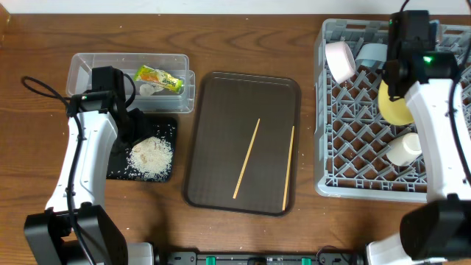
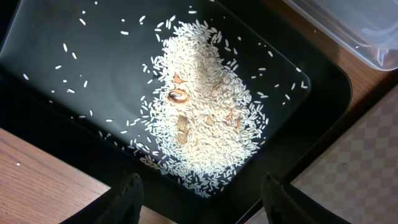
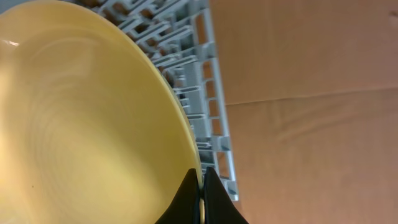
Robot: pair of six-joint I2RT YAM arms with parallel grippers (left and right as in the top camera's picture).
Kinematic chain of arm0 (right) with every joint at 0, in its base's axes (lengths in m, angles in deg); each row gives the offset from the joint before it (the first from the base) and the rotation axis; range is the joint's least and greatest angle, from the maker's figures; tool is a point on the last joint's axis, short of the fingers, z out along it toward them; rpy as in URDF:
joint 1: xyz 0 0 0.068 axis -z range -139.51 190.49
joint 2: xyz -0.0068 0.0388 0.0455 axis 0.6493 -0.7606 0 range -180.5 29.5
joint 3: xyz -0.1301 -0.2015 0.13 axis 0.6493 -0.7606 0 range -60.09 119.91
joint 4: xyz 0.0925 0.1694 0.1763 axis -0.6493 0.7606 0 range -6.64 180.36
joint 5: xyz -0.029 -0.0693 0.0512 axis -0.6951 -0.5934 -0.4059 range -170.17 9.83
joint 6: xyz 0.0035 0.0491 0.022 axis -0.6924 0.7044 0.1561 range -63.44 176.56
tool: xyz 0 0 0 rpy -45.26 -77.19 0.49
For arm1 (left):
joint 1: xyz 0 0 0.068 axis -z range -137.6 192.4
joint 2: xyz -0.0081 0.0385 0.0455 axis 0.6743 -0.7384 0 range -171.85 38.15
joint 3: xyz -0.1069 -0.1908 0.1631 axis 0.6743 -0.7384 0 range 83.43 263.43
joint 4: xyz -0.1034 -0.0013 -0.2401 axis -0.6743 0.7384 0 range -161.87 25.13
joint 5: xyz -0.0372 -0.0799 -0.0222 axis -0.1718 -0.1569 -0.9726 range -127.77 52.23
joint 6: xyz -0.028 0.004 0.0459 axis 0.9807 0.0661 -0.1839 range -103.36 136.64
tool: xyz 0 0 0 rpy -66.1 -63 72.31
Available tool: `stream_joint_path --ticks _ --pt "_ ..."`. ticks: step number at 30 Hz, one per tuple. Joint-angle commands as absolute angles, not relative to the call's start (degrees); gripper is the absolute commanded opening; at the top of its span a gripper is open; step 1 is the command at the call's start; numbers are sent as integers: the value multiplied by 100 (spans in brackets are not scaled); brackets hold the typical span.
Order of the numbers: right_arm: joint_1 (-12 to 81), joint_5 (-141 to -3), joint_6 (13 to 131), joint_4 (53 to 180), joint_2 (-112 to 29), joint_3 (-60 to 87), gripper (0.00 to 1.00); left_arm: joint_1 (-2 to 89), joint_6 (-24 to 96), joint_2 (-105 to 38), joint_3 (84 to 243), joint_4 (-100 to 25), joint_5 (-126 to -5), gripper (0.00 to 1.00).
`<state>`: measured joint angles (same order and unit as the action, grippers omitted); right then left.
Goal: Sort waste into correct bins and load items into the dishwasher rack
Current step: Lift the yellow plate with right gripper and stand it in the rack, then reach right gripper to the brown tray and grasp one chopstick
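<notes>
I will next move the plate (image 1: 394, 103) to the left in the overhead view with my right gripper, then let go of it between the white bowl and the cream cup.
My right gripper (image 3: 201, 186) is shut on the rim of the yellow plate (image 3: 81, 124), held on edge inside the grey dishwasher rack (image 1: 346, 140); the plate (image 1: 394, 103) shows in the overhead view too. The white bowl (image 1: 339, 60), light blue bowl (image 1: 370, 52) and cream cup (image 1: 405, 149) lie in the rack. My left gripper (image 2: 202, 196) is open and empty above the black tray (image 2: 74, 118), which holds a heap of rice (image 2: 205, 118). The clear tub (image 1: 88, 70) holds the yellow-green wrapper (image 1: 158, 78) and a white scrap (image 1: 149, 90). Two chopsticks (image 1: 246, 158) lie on the brown tray.
The dark brown serving tray (image 1: 213, 132) sits mid-table between the bins and the rack. The black tray (image 1: 121, 165) lies just in front of the clear tub. Bare wooden table surrounds them.
</notes>
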<state>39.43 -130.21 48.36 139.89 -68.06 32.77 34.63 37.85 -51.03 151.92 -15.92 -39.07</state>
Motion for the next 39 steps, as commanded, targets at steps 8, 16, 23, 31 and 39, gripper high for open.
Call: stream_joint_path --ticks 8,16,23,31,39 --pt "3713 -12442 5732 13991 -7481 3235 8 3450 3838 -5035 15212 -1573 -3861 64" --pt "3687 -12149 6938 13882 -7062 3262 71 3450 3838 -5035 15212 -1555 -3861 64" --pt "3589 -9290 6938 13652 -6067 3270 72 3450 3838 -5035 15212 -1559 -3861 64" --pt "2782 -7104 7266 14304 -6137 3266 70 3450 3838 -5035 15212 -1559 -3859 64" --pt "1578 -7434 7633 14957 -6974 3244 69 3448 3838 -5035 15212 -1555 -3859 64"
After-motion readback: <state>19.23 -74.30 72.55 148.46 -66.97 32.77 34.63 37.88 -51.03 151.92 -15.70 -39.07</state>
